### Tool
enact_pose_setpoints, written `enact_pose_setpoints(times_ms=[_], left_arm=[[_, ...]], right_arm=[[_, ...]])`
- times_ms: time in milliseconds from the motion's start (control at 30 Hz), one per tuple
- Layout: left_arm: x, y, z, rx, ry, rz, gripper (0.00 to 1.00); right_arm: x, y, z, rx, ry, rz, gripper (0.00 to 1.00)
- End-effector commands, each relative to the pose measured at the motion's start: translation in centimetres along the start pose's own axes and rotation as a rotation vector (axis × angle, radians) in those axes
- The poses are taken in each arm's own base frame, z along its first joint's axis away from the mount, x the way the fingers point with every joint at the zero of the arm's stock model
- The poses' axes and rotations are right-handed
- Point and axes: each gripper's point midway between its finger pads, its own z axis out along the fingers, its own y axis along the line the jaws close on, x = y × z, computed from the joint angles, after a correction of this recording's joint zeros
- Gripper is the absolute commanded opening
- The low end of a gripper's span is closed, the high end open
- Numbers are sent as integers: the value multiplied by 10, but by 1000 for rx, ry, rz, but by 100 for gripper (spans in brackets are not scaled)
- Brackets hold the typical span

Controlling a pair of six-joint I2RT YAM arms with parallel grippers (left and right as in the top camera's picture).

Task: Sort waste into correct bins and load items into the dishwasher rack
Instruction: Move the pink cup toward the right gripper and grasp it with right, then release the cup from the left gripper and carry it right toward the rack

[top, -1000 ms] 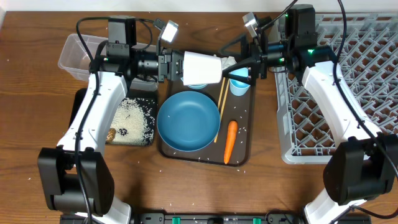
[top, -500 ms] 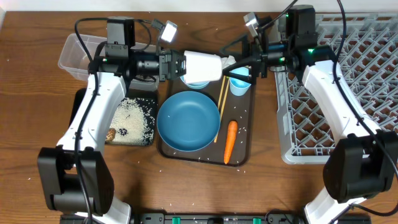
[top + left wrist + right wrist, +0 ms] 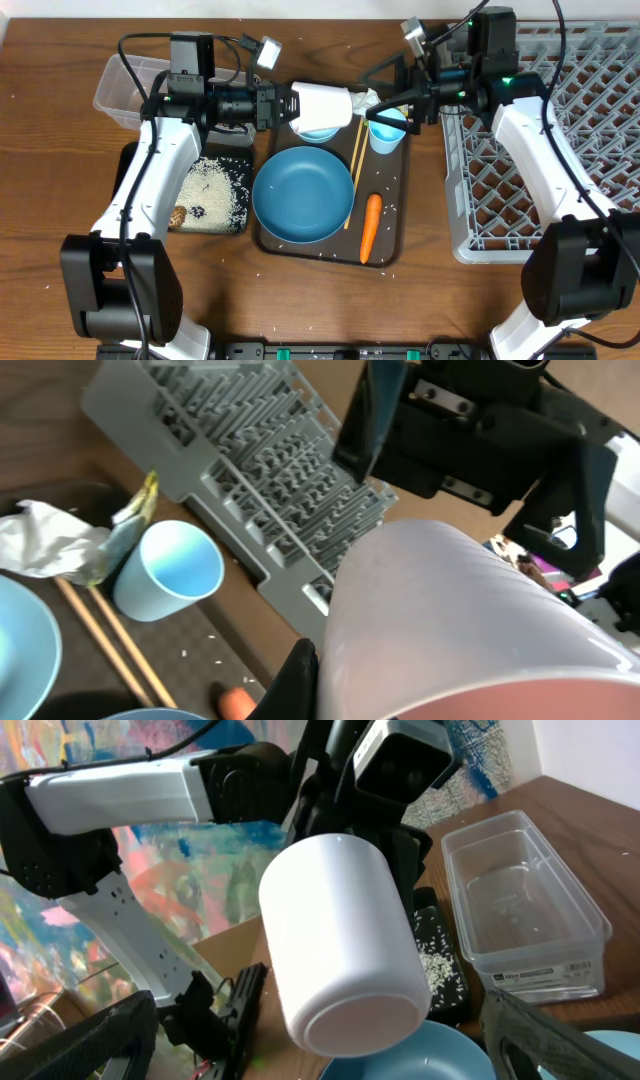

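Note:
My right gripper has its open fingers facing the base of the pale pink cup, so it should go left in the overhead view next, with its fingers on both sides of the cup's base.
My left gripper [image 3: 289, 104] is shut on the rim of the pale pink cup [image 3: 323, 103], which it holds on its side in the air above the small light-blue bowl [image 3: 318, 134]. The cup [image 3: 345, 940] turns its base toward my right gripper [image 3: 373, 100], which is open with fingers [image 3: 90, 1040] wide on either side and not touching it. The large blue dish [image 3: 303, 194], chopsticks [image 3: 354, 170], carrot [image 3: 369, 227] and light-blue cup [image 3: 385, 136] lie on the brown serving tray [image 3: 395, 235]. Tissue [image 3: 45, 540] and wrapper [image 3: 137, 512] sit beside the light-blue cup.
The grey dishwasher rack [image 3: 560, 150] fills the right side. At the far left stands the clear tub [image 3: 130, 88]. In front of it, the black tray [image 3: 212, 195] holds rice and a brown lump. Loose grains dot the table.
My right arm has drawn slightly right. The pink cup in my left gripper has moved down a little. Both grippers keep their state.

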Motion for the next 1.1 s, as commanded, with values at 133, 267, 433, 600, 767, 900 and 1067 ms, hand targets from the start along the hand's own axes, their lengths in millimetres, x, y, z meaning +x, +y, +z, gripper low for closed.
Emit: enact_pose_setpoints(times_ms=[133,267,433,600,767,900,1067], left_arm=[[0,-9,-1,59,0,-8,6],[0,-9,-1,59,0,-8,6],[0,-9,-1,59,0,-8,6],[0,-9,-1,59,0,-8,6],[0,-9,-1,59,0,-8,6],[0,-9,-1,58,0,-7,7],[0,-9,-1,58,0,-8,29]], right_arm=[[9,13,37,-44,53,-36,99],[13,21,52,-73,73,-39,99],[18,24,65,-80,95,-42,99],[18,24,65,-80,96,-40,89],[18,24,65,-81,96,-39,72],[18,24,65,-76,97,-39,66],[16,17,59,-47,91,-47,60]])
